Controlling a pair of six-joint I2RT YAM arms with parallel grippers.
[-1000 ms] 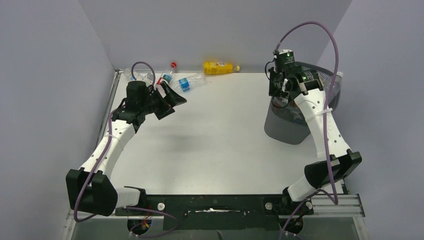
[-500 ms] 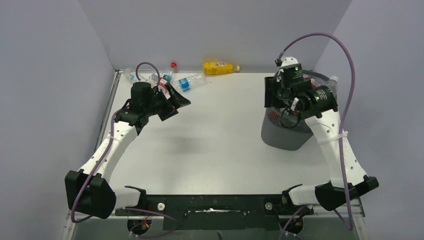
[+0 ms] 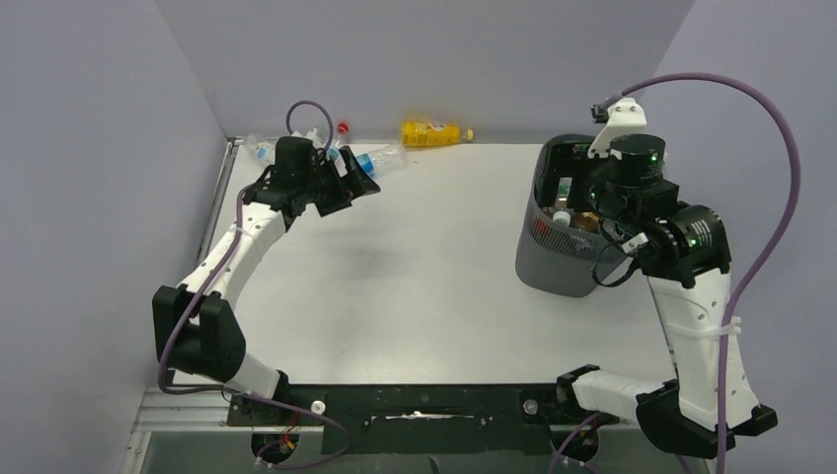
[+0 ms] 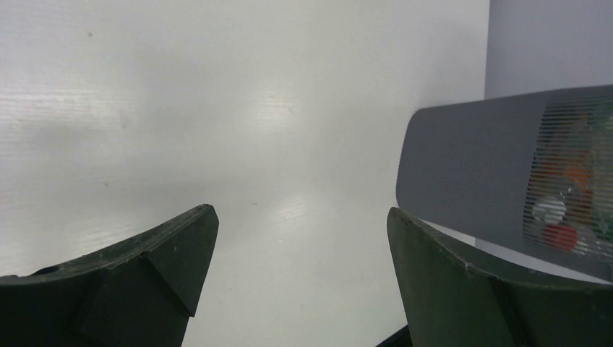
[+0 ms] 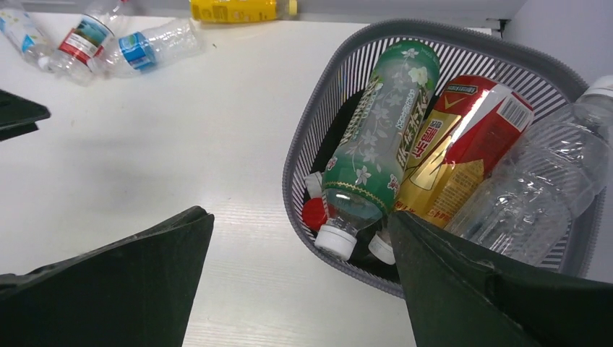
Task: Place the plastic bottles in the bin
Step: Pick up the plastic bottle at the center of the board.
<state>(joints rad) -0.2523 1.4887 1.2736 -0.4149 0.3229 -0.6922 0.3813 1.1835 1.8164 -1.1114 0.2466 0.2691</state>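
Note:
My left gripper will turn away from the bin (image 3: 553,265) and go down and outward onto the blue-labelled bottle's label (image 3: 365,164), because that bottle is still on the table.
The dark grey mesh bin (image 3: 553,265) stands at the right of the table, and its rim (image 5: 318,130) fills the right wrist view. Inside lie a green-labelled bottle (image 5: 383,123), a red and gold one (image 5: 455,144) and a clear one (image 5: 542,181). My right gripper (image 5: 301,215) hangs open and empty above the bin's near-left rim (image 3: 572,183). On the table at the far left lie a blue-labelled bottle (image 3: 367,163), a red-capped bottle (image 3: 342,128) and a yellow bottle (image 3: 430,133). My left gripper (image 3: 357,188) is open beside them, holding nothing (image 4: 301,211).
Another clear bottle (image 3: 259,150) lies in the far left corner by the wall. Grey walls close the table on the left, back and right. The bin's side (image 4: 477,188) shows across the table in the left wrist view.
My right gripper has stayed open, and its arm has swung up and right over the bin. The left arm has reached farther toward the bottles at the back left.

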